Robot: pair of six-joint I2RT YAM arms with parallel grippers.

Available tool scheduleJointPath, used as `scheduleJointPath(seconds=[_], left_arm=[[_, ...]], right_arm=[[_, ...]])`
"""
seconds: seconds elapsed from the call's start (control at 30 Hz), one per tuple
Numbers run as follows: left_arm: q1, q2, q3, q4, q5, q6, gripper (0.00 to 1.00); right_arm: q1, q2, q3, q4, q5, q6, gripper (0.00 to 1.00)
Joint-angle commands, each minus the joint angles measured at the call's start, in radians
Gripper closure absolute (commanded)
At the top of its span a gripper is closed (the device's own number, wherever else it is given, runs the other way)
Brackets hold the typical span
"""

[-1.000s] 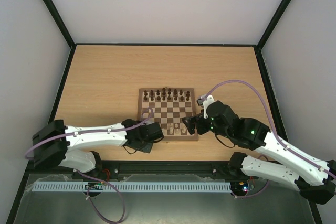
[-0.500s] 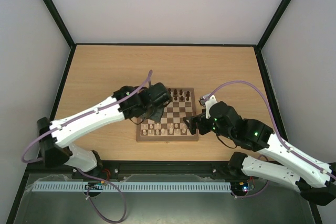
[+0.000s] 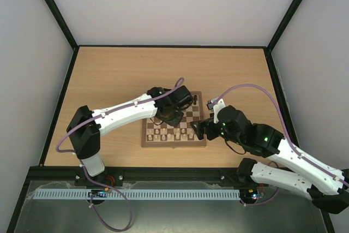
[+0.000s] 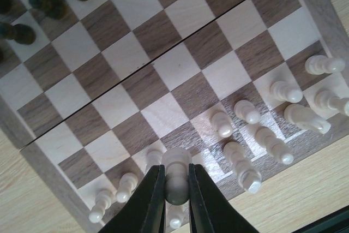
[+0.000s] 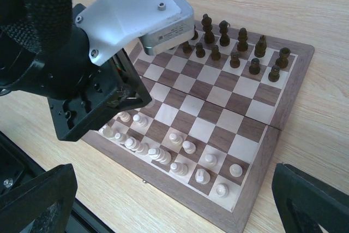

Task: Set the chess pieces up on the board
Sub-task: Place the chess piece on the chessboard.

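My left gripper brings the held pawn down next onto the empty dark square below it between pale pawns, then releases, to fill the row's gap.
The board lies in the middle of the table, with dark chess pieces along its far edge and pale chess pieces in its two near rows. My left gripper hangs over the board's middle. In the left wrist view that gripper is shut on a pale pawn, held above the pale rows. My right gripper stands open at the board's right near corner. In its wrist view, nothing is between its fingers, and the pale pieces and dark pieces show.
The left arm's wrist housing fills the upper left of the right wrist view, above the board's left half. Bare wooden table surrounds the board. Black frame rails edge the table.
The left arm has swung from the board's near left corner up and rightward over the board, its gripper shut throughout. The right arm has barely moved.
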Motion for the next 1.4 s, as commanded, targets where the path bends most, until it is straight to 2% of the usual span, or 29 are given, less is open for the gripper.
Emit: scheduleJointPath(seconds=[0.0,0.7,1.37], left_arm=[[0.012,0.023,-0.009,0.054,0.043,0.037,0.93],[0.011,0.023,-0.199,0.172,0.111,0.006,0.93],[0.004,0.061,-0.216,0.199,0.124,0.007,0.92]], right_arm=[[-0.001,-0.005,-0.009,0.002,0.018,-0.001,0.01],[-0.001,0.0,-0.011,0.003,0.015,-0.002,0.01],[-0.002,-0.005,-0.011,0.005,0.012,-0.002,0.01]])
